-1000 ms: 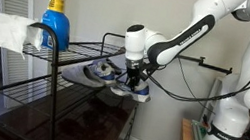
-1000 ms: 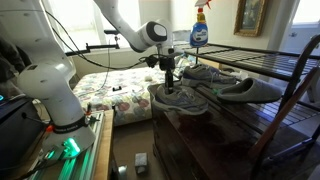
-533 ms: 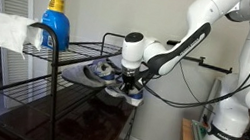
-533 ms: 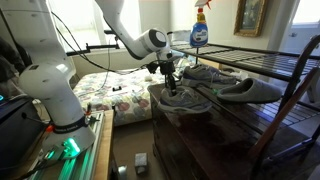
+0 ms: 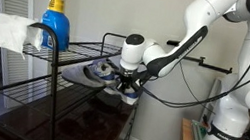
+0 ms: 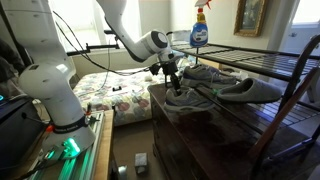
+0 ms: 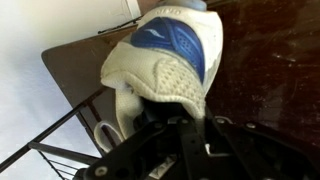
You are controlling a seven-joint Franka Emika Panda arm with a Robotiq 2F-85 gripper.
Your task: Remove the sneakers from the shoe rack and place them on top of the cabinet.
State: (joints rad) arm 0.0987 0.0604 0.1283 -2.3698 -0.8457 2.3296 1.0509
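The sneaker in my gripper is already over the front edge of the dark-brown cabinet top, so next I should lower it there and release its heel.
My gripper is shut on the heel of a grey-blue sneaker with a white sole. It holds the sneaker at the front edge of the dark-brown cabinet top. Both exterior views show this: gripper, sneaker, cabinet. In the wrist view the sneaker's heel fills the frame above the shut fingers. I cannot tell if the sole rests on the cabinet. Another sneaker and a grey slipper lie on the black shoe rack's lower shelf.
A blue spray bottle and a white towel sit on the rack's top shelf. The bottle also shows in an exterior view. The robot base stands beside the cabinet, with a bed behind it.
The gripper has tilted and carried the sneaker slightly lower and further in over the cabinet's front edge. The shoes on the rack have not moved.
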